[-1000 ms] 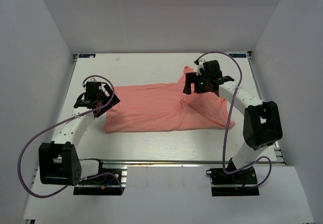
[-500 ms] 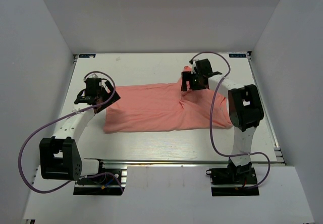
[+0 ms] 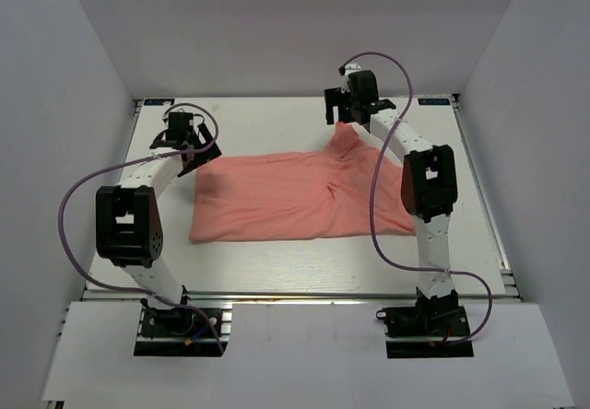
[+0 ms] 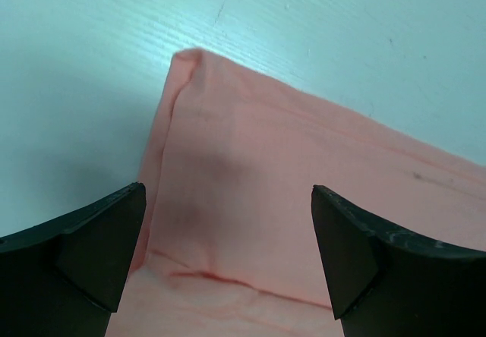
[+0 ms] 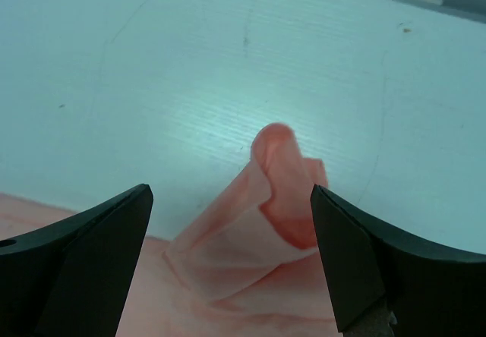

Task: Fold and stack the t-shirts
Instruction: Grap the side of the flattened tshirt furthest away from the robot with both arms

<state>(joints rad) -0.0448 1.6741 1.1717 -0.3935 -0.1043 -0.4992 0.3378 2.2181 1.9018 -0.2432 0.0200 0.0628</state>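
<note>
The curled sleeve tip at the shirt's far edge still lies below my right gripper's open fingers, so next I will lower the gripper down onto it.
The salmon t-shirt (image 3: 295, 197) lies spread on the white table, partly folded, with one sleeve pointing toward the far edge. My left gripper (image 3: 191, 148) is open and empty above the shirt's far left corner. In the left wrist view that corner (image 4: 190, 60) lies beyond the open gripper (image 4: 228, 257), with cloth between the jaws. My right gripper (image 3: 345, 117) is open and empty over the bunched sleeve tip (image 3: 346, 134). In the right wrist view the curled sleeve tip (image 5: 282, 177) sits between the jaws of the open gripper (image 5: 231, 265).
The white table (image 3: 258, 119) is enclosed by grey-white walls on the left, right and far sides. Purple cables loop from both arms. Bare table shows beyond the shirt's far edge (image 5: 228, 56) and to its left (image 4: 76, 86).
Both arms have stretched toward the far side. The left gripper moved to the shirt's far left corner. The right gripper moved off the shirt body to the sleeve tip. The shirt has barely shifted.
</note>
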